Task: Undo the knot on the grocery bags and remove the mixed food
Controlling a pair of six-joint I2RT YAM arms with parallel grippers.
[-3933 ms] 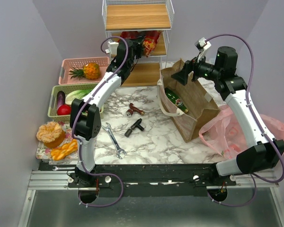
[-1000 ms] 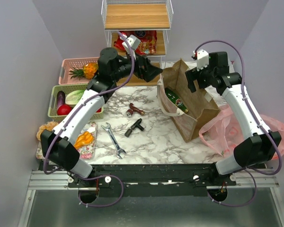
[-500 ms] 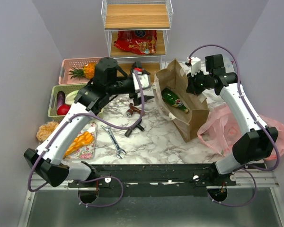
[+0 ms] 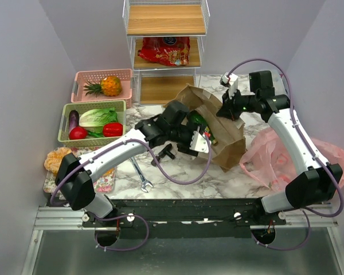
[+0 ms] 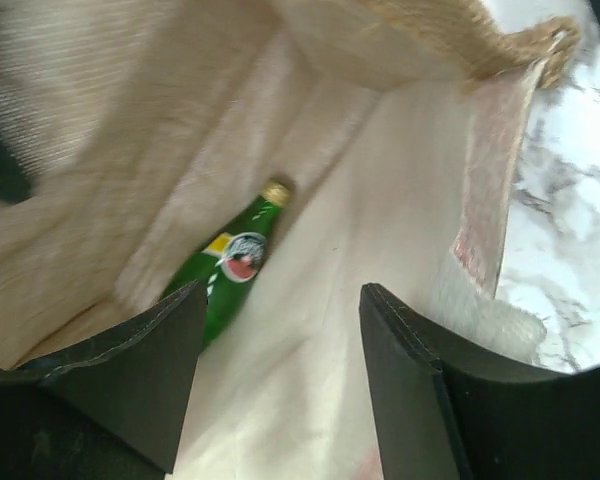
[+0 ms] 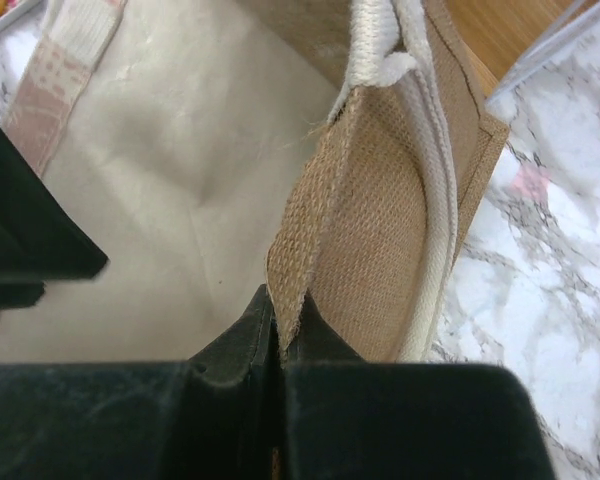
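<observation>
My right gripper draws the tipped bag's rim outward, to the left in the top view, toward the marble tabletop by the shelf next and releases it.
The brown bag (image 4: pixel 226 134) lies tipped toward the left, its mouth facing my left arm. My right gripper (image 4: pixel 225 110) is shut on the bag's woven rim (image 6: pixel 325 240), pinched between its jaws (image 6: pixel 280 322). My left gripper (image 4: pixel 198 141) is inside the bag's mouth, open and empty (image 5: pixel 280 315). The green bottle (image 5: pixel 232 265) lies deeper in the bag, just beyond the left finger (image 5: pixel 145 365); it also shows from above as the bottle (image 4: pixel 197 121). The pink plastic bag (image 4: pixel 278 153) lies slack at the right; its knot is not visible.
A green basket (image 4: pixel 64 125) holds eggplant (image 4: pixel 73 118), lettuce (image 4: pixel 95 117) and red vegetables (image 4: pixel 112 129). A pink basket (image 4: pixel 87 75) holds a pineapple. The red snack packet (image 4: pixel 165 50) lies on the shelf. A bun (image 4: pixel 53 158), a wrench (image 4: pixel 140 173) and a dark tool (image 4: pixel 166 153) lie near the left arm.
The left arm swung right and down, putting its gripper into the bag's mouth. The brown bag tipped further toward the left, with the right gripper now shut on its rim.
</observation>
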